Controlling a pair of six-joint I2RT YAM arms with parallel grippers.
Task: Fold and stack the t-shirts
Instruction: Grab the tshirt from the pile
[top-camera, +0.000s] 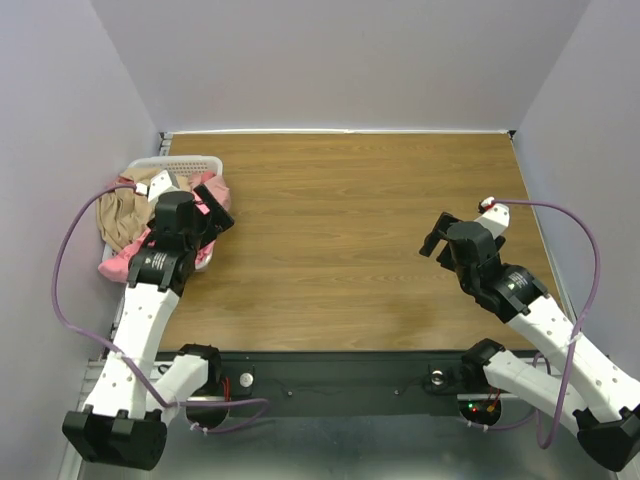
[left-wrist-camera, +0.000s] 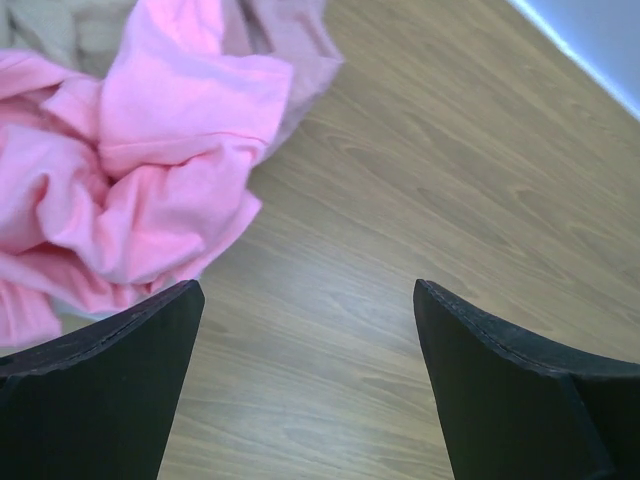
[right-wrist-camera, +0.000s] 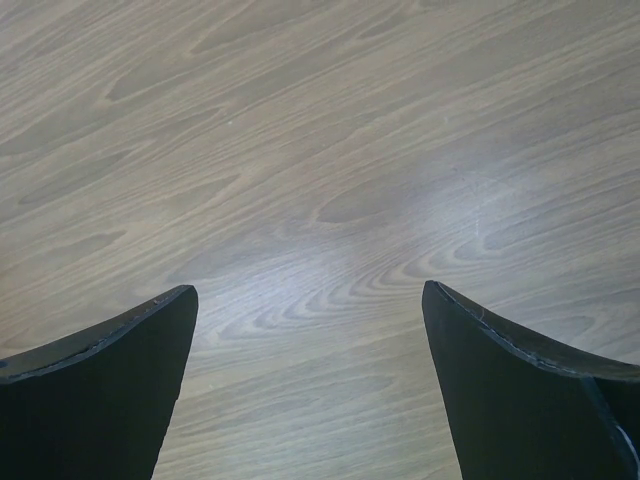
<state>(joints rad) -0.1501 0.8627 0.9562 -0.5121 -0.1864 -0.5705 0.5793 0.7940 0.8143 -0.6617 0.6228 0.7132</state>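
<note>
The salmon-pink fold at the basket's edge (left-wrist-camera: 168, 212) is uncovered on top, so I next need to lower my left gripper onto that cloth, moving toward the left in its wrist view.
A salmon-pink t-shirt (top-camera: 214, 190) lies crumpled in the white basket (top-camera: 180, 162) at the far left; it also shows in the left wrist view (left-wrist-camera: 170, 170), spilling toward the table. A tan-beige t-shirt (top-camera: 120, 218) lies bunched beside it in the basket. A paler dusty pink cloth (left-wrist-camera: 295, 40) shows behind the salmon one. My left gripper (top-camera: 215, 222) is open and empty, hovering at the basket's right edge just beside the pink shirt. My right gripper (top-camera: 434, 240) is open and empty above bare wood at the right.
The wooden table (top-camera: 350, 230) stretches between the arms. Grey walls close it in on the left, back and right. A black base strip (top-camera: 340, 375) runs along the near edge.
</note>
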